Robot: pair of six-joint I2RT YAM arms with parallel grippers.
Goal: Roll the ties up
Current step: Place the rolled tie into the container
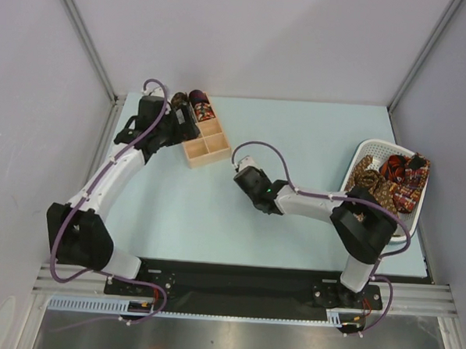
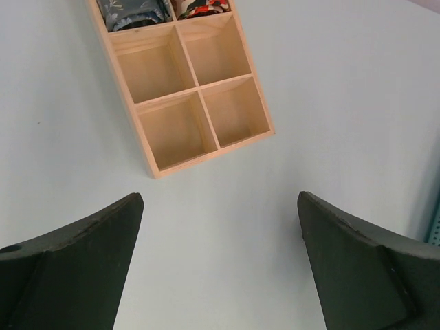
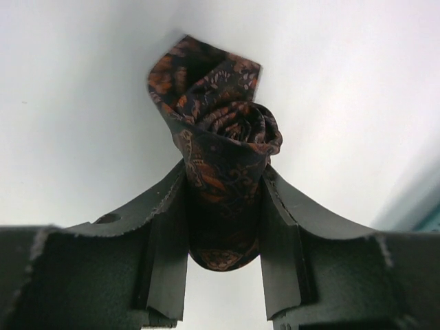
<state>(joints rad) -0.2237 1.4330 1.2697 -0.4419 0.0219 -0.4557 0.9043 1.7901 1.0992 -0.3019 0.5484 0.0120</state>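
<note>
The left gripper will next turn and move down onto the box's long side farthest from the basket (image 2: 140, 128), since that side is below, toward the left in the wrist view.
My right gripper (image 3: 223, 175) is shut on a rolled dark maroon tie (image 3: 220, 151) with orange pattern, held above the table near the middle (image 1: 244, 179). My left gripper (image 2: 220, 206) is open and empty, hovering just in front of the wooden compartment box (image 2: 180, 130). Four rolled ties sit in the box's far compartments. In the top view the box (image 1: 207, 146) lies at the back left beside the left gripper (image 1: 181, 123). Several unrolled ties (image 1: 393, 179) lie in the white basket.
The white plastic basket (image 1: 361, 154) stands at the right edge of the table. Four near compartments of the box (image 2: 227, 110) hold nothing. The pale blue table (image 1: 215, 220) is bounded by grey walls.
</note>
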